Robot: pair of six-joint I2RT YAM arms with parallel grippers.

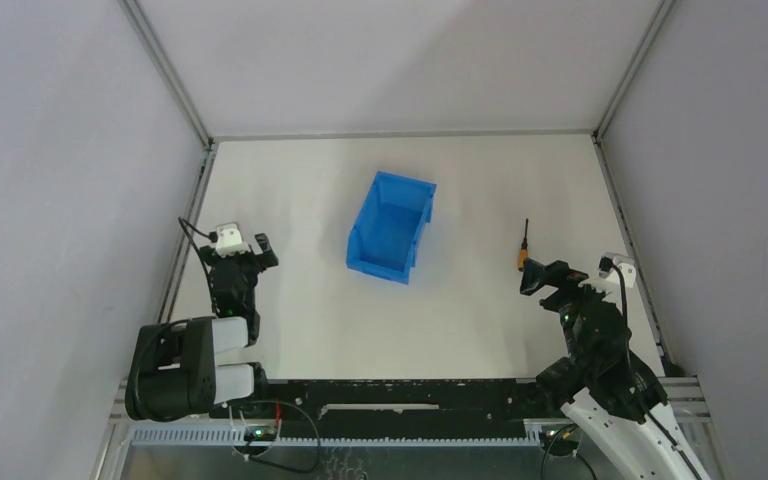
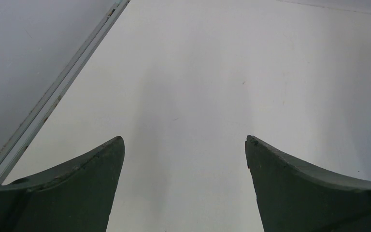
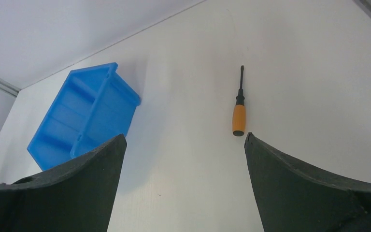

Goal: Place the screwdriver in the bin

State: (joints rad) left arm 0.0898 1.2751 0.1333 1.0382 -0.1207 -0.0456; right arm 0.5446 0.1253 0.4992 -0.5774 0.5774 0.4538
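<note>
I will move my right gripper outward, tilt it down and lower it to close around the handle's stem end, because the screwdriver lies outward of my open fingers.
The screwdriver has an orange handle and a thin black shaft. It lies on the white table at the right, shaft pointing away from the arms. In the right wrist view the screwdriver lies just beyond my right fingertip. The blue bin stands open-topped near the table's middle, and also shows at the left of the right wrist view. My right gripper is open and empty, just short of the screwdriver's handle end. My left gripper is open and empty at the left, over bare table.
Grey walls enclose the table on the left, back and right. A metal rail runs along the left edge close to my left gripper. Another rail runs along the right edge beside my right arm.
</note>
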